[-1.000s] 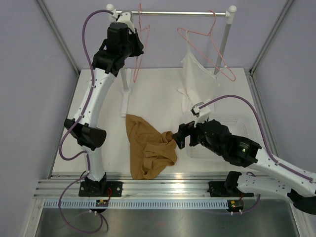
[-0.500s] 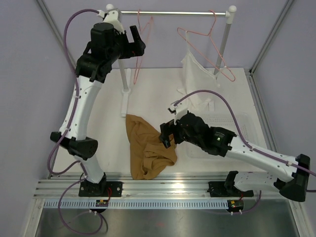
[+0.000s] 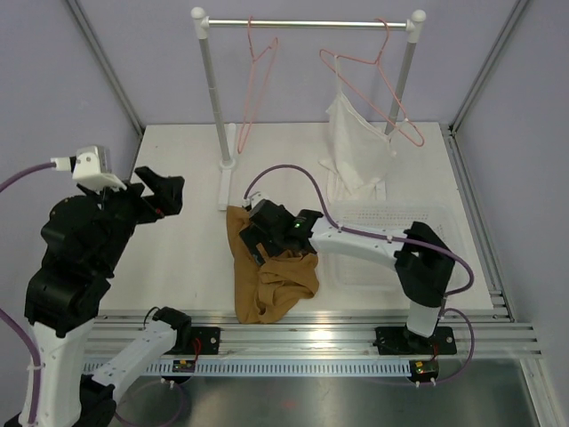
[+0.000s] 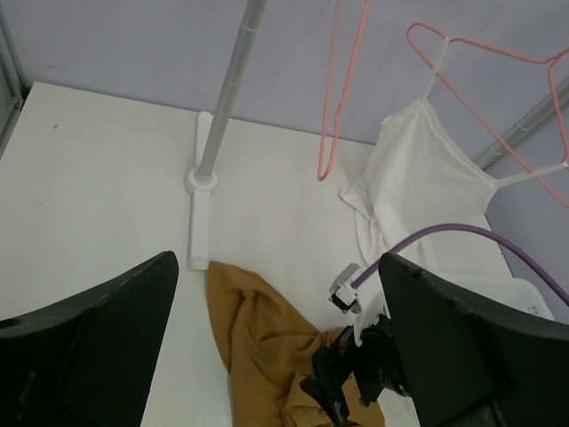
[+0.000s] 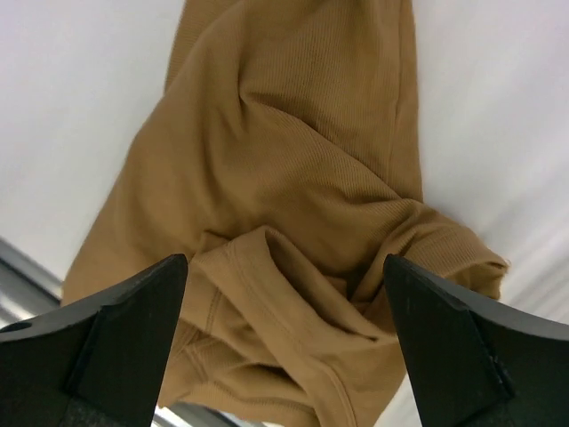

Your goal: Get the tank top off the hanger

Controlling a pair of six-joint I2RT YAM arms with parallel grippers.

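Note:
The right gripper comes down onto the raised fold of ribbed fabric (image 3: 265, 269) next with its fingers spread, since that fold lies below it, between its fingers.
The caramel tank top (image 3: 271, 280) lies crumpled on the table near the front rail, off the hanger. The bare pink wire hanger (image 3: 252, 82) hangs on the rack's rail at the back. My left gripper (image 3: 160, 189) is open and holds nothing, raised at the left, far from the rack. In the left wrist view the tank top (image 4: 253, 342) and the hanger (image 4: 332, 98) lie ahead. My right gripper (image 3: 252, 242) hovers open over the top's upper part. In the right wrist view the fabric (image 5: 284, 178) fills the space between my spread fingers (image 5: 111, 342).
A second pink hanger (image 3: 378, 76) carries a white garment (image 3: 354, 147) at the rail's right end. The rack's left post (image 3: 213, 98) stands on a white foot (image 3: 227, 182). A clear plastic bin (image 3: 396, 233) sits at the right, behind my right arm.
My left gripper opened, left the hanger on the rail and swung back to the near left. My right gripper moved left over the tank top, staying open.

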